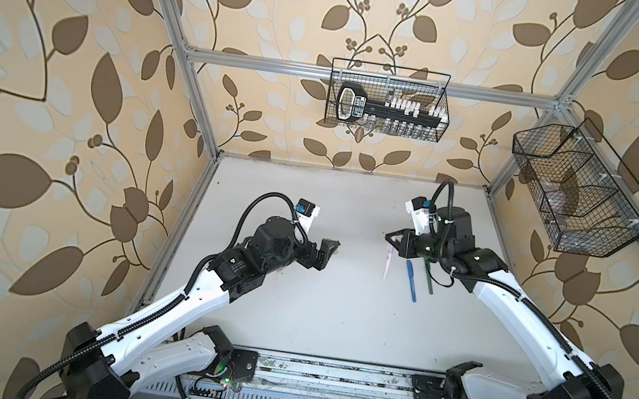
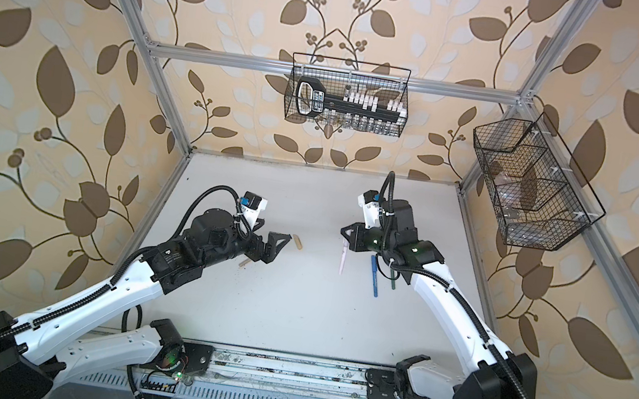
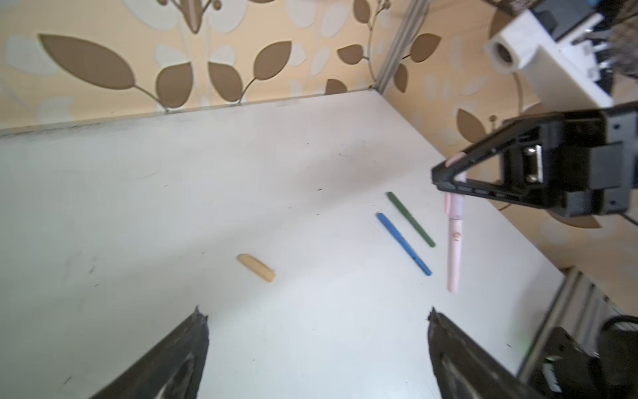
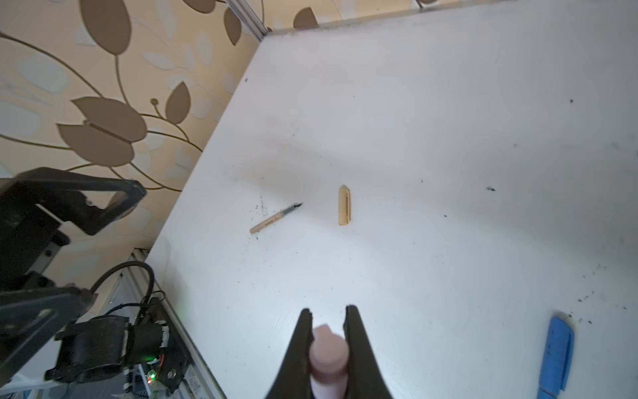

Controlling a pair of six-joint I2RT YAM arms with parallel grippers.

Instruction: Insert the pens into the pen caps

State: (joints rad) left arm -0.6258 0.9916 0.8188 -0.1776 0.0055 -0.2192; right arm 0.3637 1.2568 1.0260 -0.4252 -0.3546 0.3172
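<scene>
The right gripper has bare table below it beside the blue pen (image 1: pixel 411 280), so next it should go down, lay the capped pale pink pen alongside and let go of that pen's cap end.
My right gripper (image 1: pixel 390 239) (image 4: pixel 328 312) is shut on the cap end of a pale pink pen (image 3: pixel 454 255) (image 1: pixel 387 264), which hangs down toward the white table (image 1: pixel 295 310). Beside it a blue pen (image 1: pixel 411 280) (image 3: pixel 404 243) and a dark green pen (image 1: pixel 428 278) (image 3: pixel 411 219) lie side by side on the table. The blue cap end (image 4: pixel 556 359) shows in the right wrist view. A tan pen cap (image 3: pixel 256 267) (image 4: pixel 344 205) lies loose just ahead of my left gripper (image 2: pixel 281 241) (image 3: pixel 317 312), which stands wide open and empty. An uncapped tan pen (image 4: pixel 276 218) (image 2: pixel 244 263) lies near it.
A wire basket (image 1: pixel 387 100) with a black tool hangs on the back wall. Another wire basket (image 1: pixel 578 192) hangs on the right wall. Aluminium frame posts (image 1: pixel 195 108) border the table, and a rail (image 1: pixel 328 378) with the arm bases runs along the front.
</scene>
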